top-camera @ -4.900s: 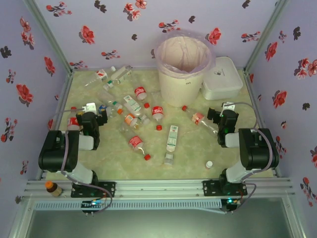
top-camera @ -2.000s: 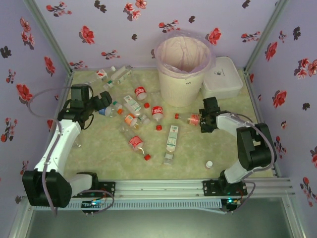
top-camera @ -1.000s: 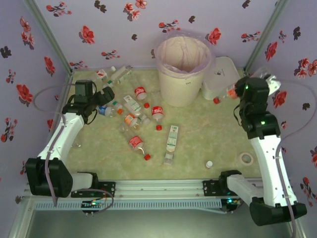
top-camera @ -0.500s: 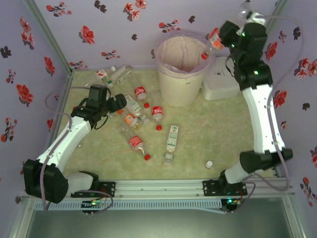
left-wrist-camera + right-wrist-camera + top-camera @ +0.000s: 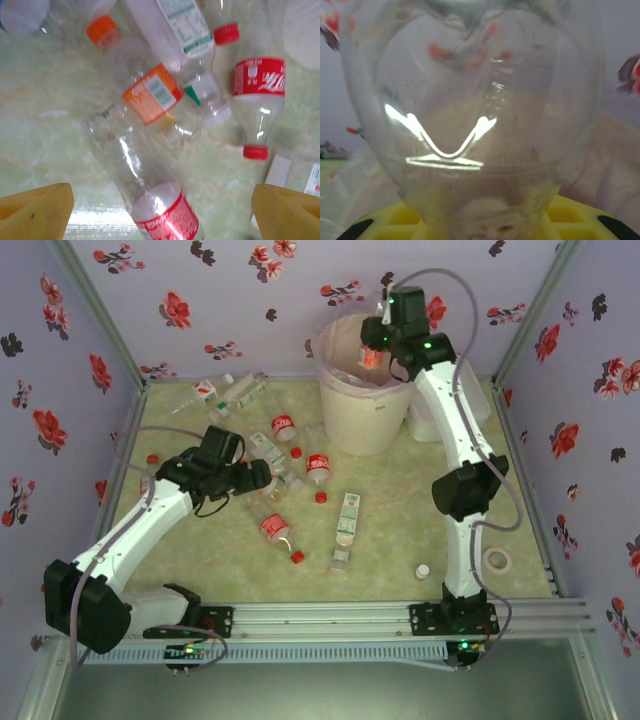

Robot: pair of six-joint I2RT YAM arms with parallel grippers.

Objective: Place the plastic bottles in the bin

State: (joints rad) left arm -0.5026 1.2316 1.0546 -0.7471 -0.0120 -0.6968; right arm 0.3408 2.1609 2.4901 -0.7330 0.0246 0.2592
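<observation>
The bin's opening (image 5: 348,348) is below, so my right gripper will next tilt its fingers downward, lower the red-labelled bottle into the pinkish liner and let go of it.
The bin (image 5: 362,415), a cream-white bucket with a pinkish liner, stands at the back. Over its mouth my right gripper (image 5: 380,338) is shut on a clear bottle with a red label (image 5: 371,356). In the right wrist view that bottle's (image 5: 480,115) clear body covers the yellow gripper (image 5: 480,222). My left gripper (image 5: 256,478) hovers open over the bottle cluster. Its yellow fingertips (image 5: 37,215) straddle a clear red-labelled bottle (image 5: 150,195) without touching it. An orange-labelled bottle (image 5: 150,92) and a red-capped one (image 5: 257,100) lie beyond.
More bottles lie at the back left (image 5: 222,395) and mid-table (image 5: 274,528), (image 5: 347,520), (image 5: 318,468). A white lidded box (image 5: 478,405) sits right of the bin. A loose white cap (image 5: 423,570) and a tape roll (image 5: 495,560) lie near the right front.
The right arm has swung left with its bottle, from beside the bin's rim to over its mouth. The left gripper has moved right and nearer, over the bottle cluster.
</observation>
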